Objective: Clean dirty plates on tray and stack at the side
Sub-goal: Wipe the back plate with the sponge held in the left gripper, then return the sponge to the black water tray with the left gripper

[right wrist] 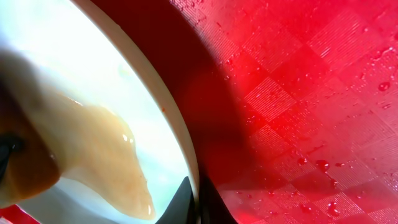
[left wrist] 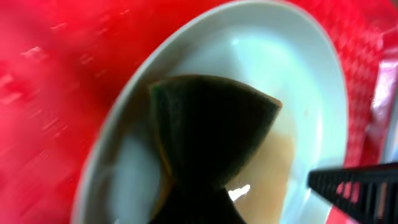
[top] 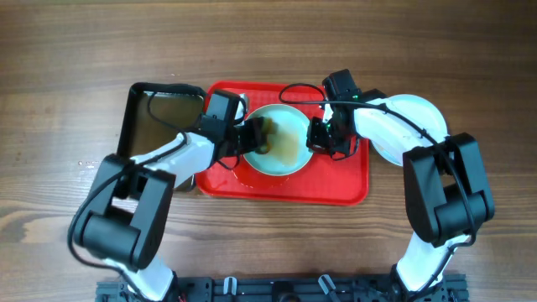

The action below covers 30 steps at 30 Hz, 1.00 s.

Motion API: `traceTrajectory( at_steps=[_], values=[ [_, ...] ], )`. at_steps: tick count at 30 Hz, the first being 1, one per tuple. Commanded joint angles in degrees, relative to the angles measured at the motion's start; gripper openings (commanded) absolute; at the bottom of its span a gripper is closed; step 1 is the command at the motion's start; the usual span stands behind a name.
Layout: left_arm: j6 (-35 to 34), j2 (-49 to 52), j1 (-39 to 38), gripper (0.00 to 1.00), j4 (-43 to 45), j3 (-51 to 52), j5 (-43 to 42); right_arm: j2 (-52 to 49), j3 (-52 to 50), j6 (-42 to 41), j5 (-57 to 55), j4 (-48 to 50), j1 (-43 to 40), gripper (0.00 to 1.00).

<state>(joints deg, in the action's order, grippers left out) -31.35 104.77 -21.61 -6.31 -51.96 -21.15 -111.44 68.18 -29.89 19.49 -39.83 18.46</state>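
Note:
Next I will raise my left gripper, then lower it into the black tray to release the sponge [top: 262,134], since the tray lies to its left in the overhead view.
A pale plate [top: 285,122] lies in the middle of the red tray [top: 336,180]. A brownish wet film covers part of it. My left gripper [top: 252,137] is shut on a dark green sponge [top: 262,134] and presses it on the plate's left half. In the left wrist view the sponge [left wrist: 211,130] fills the middle of the plate [left wrist: 273,56], and the tray [left wrist: 50,93] is blurred. My right gripper [top: 317,138] is shut on the plate's right rim. In the right wrist view its fingers [right wrist: 196,205] pinch the rim of the plate [right wrist: 74,56] above the wet tray [right wrist: 298,93].
A black tray [top: 134,117] stands just left of the red tray. White plates [top: 415,113] lie on the table right of the red tray, partly under my right arm. My right gripper's finger shows in the left wrist view [left wrist: 354,186].

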Motion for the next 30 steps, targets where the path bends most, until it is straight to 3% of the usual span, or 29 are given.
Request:
traceTrajectory(
  at_steps=[1,5,12,15,17,25,27,30],
  values=[
    [3.63,-9.07,0.68,0.04,-3.93,1.20,2.34,-1.42,-0.44,1.25,-1.64,-0.74,0.11,0.04],
    [4.63,-18.80,1.99,0.04,-10.23,1.20,5.42,-1.42,-0.44,1.25,-1.62,-0.55,0.11,0.04],
    [9.07,-21.57,12.33,0.04,-19.26,1.22,27.63,-1.42,-0.44,1.22,-1.62,-0.70,0.11,0.04],
    [22.77,-20.98,15.98,0.04,-18.71,1.22,28.48,-1.42,-0.44,1.29,-1.62,-0.70,0.11,0.04],
    [27.26,-19.69,16.96,0.04,-19.02,1.38,28.48,-1.42,-0.44,1.27,-1.62,-0.70,0.11,0.04],
    [28.11,-11.10,17.11,0.06,-19.32,1.38,28.48,-1.42,-0.44,1.27,-1.62,-0.70,0.11,0.04],
    [28.13,-11.02,17.11,0.38,-19.80,1.38,28.50,-1.42,-0.44,1.31,-1.62,-0.70,0.11,0.04],
    [28.13,-11.02,17.11,0.68,-19.50,1.38,28.52,-1.42,-0.44,1.36,-1.62,-0.72,0.11,0.04]
  ],
)
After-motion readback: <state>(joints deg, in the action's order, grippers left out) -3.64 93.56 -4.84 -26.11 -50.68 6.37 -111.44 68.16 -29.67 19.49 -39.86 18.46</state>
